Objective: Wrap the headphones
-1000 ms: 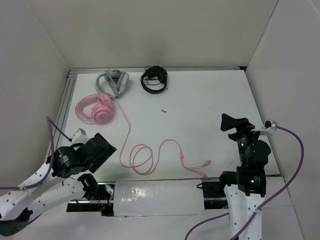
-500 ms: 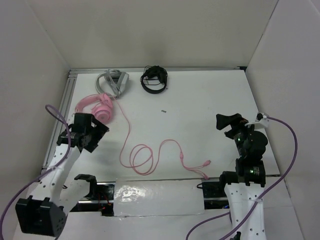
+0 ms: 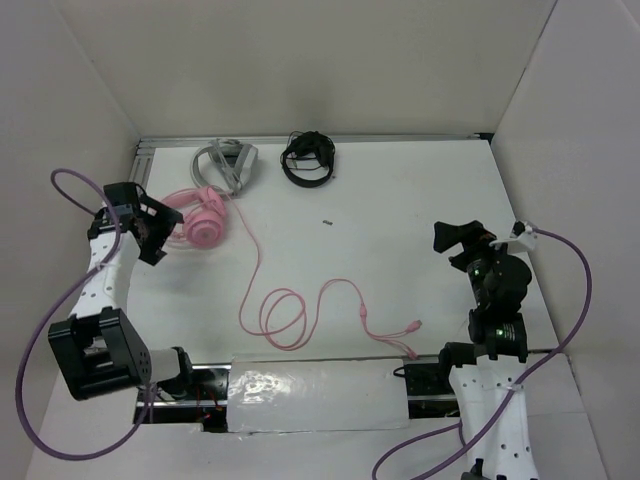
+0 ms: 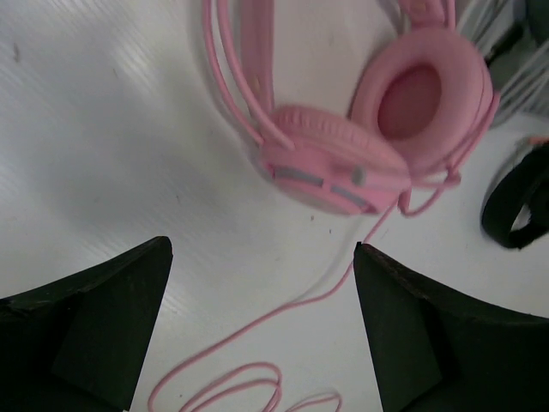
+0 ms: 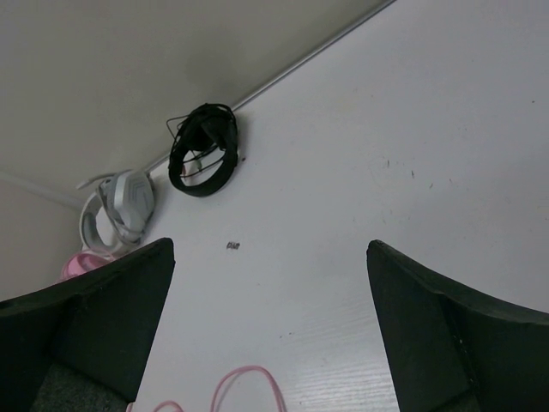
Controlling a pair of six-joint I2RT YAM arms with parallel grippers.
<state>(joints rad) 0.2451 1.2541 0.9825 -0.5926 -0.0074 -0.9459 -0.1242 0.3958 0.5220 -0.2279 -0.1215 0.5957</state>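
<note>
My left gripper moves down onto the headband's side (image 3: 178,239) (image 4: 256,86) just beside the near earcup next. Those slim parts of the headband line up with the gap between its open fingers.
The pink headphones (image 3: 200,218) lie at the back left of the table, earcups together. Their thin pink cable (image 3: 300,310) runs toward me, makes a loose loop mid-table and ends in a plug (image 3: 413,326). My left gripper (image 3: 150,225) is open and empty, just left of the headphones and not touching them. In the left wrist view the earcups (image 4: 343,163) lie ahead of the open left gripper (image 4: 262,257), with the cable (image 4: 283,313) between the fingers. My right gripper (image 3: 455,240) is open and empty above the table's right side, and it is open in its own view (image 5: 266,249).
Grey headphones (image 3: 228,165) and black headphones (image 3: 308,158) lie by the back wall, right behind the pink pair. A small dark speck (image 3: 327,222) lies mid-table. White walls close in left, back and right. A black block (image 3: 430,378) sits at the near edge.
My left arm has swung from the near left edge up to the far left, beside the pink headphones. My right gripper has shifted slightly left. The headphones and cable have not moved.
</note>
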